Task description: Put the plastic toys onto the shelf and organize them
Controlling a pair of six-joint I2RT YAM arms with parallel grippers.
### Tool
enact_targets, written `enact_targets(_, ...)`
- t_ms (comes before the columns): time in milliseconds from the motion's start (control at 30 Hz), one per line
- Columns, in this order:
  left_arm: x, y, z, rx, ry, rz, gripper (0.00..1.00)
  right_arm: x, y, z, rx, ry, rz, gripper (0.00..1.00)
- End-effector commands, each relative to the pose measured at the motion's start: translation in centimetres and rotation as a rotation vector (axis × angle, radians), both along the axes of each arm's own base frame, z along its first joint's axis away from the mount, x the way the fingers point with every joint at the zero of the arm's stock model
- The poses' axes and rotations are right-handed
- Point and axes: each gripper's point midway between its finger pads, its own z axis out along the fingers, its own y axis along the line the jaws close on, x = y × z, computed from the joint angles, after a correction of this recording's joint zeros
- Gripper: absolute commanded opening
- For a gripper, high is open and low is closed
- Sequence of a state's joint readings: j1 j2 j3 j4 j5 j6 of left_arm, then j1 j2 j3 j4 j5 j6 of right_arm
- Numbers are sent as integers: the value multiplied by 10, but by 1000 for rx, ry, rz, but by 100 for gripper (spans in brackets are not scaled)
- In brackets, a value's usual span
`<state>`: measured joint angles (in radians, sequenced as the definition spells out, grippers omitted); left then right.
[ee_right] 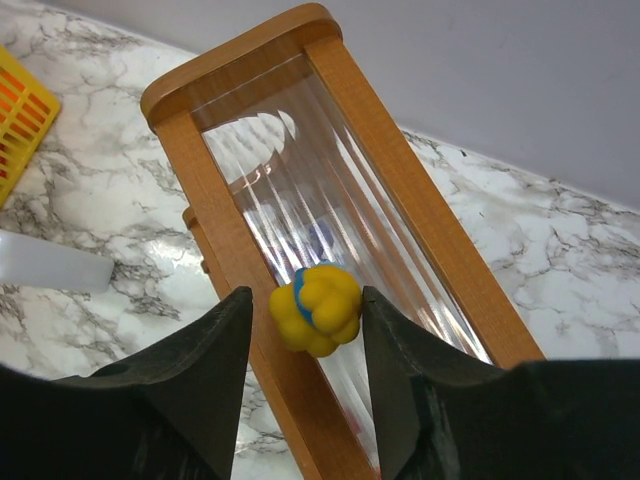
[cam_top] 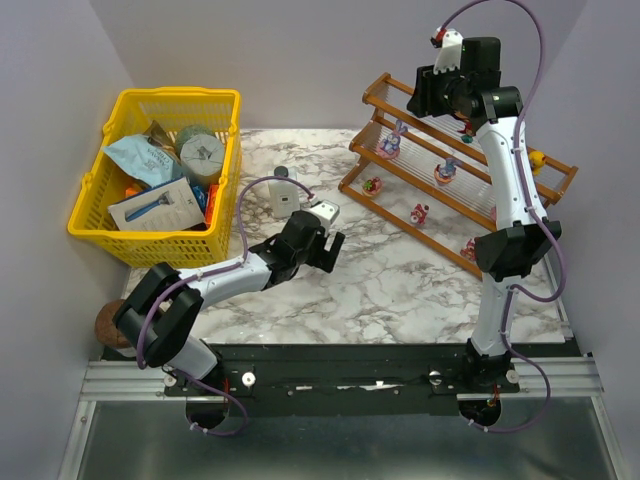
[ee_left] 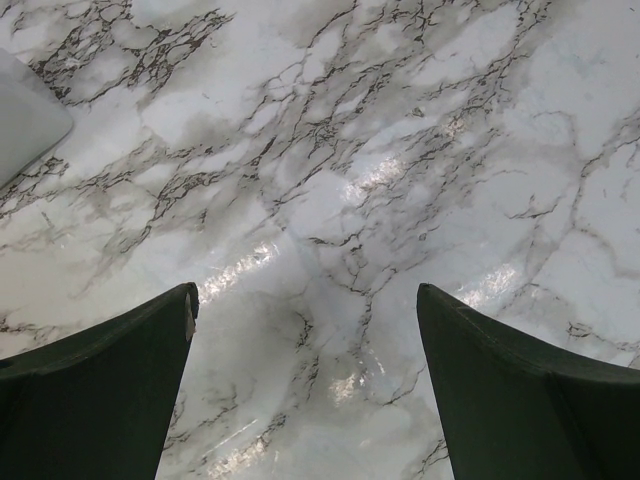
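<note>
My right gripper's fingers are at an angle to the slanted rails, so I will next turn my right gripper to line up with the rails and let go of the yellow toy on the ribbed panel (cam_top: pixel 401 98).
The shelf (cam_top: pixel 400 215) stands slanted at the back right, with wooden rails and clear ribbed panels (ee_right: pixel 300 190). Several plastic toys sit on it: purple bunnies (cam_top: pixel 393 140) (cam_top: pixel 446 168), pink-red figures (cam_top: pixel 373 185) (cam_top: pixel 420 213) and a yellow one (cam_top: pixel 537 158). My right gripper (cam_top: pixel 445 100) (ee_right: pixel 305 300) hovers over the shelf's top left end. A knobbly yellow toy with a blue band (ee_right: pixel 315 308) lies between its fingers, against the right one, with a gap to the left one. My left gripper (cam_top: pixel 335 250) (ee_left: pixel 305 300) stands wide open over bare marble, holding nothing.
A yellow mesh basket (cam_top: pixel 225 100) full of packets stands at the back left. A white bottle with a black cap (cam_top: pixel 285 195) is between basket and shelf. A brown round object (cam_top: pixel 108 328) lies at the table's left front edge.
</note>
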<state>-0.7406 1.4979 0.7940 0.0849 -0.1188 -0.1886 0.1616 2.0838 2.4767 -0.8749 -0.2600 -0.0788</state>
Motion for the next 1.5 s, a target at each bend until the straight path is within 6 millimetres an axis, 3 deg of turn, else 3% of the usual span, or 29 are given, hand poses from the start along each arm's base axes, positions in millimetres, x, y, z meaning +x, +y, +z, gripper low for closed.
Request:
enact_targets(0,8,2,11,-20,-20,25,99,9,-3,-1,2,-15,-14,57)
enact_targets(400,9,3,9,-23,-14,36,99,15,-5,1,-4,-37,-25,60)
enact_targets(600,11,3,11,-26,-18,41,99,16,-5,12,11,-68,-36,60)
enact_targets(733,11,4,12,-28,-16,42,99,17,-3,14,19,-79,-26,54)
enact_targets(1100,12,6,12,-29,-15,47,99,19,0,4,14,-63,-3,50)
enact_targets(1467,15,8,11,-28,-12,54,99,22,2,-3,14,-59,14,38)
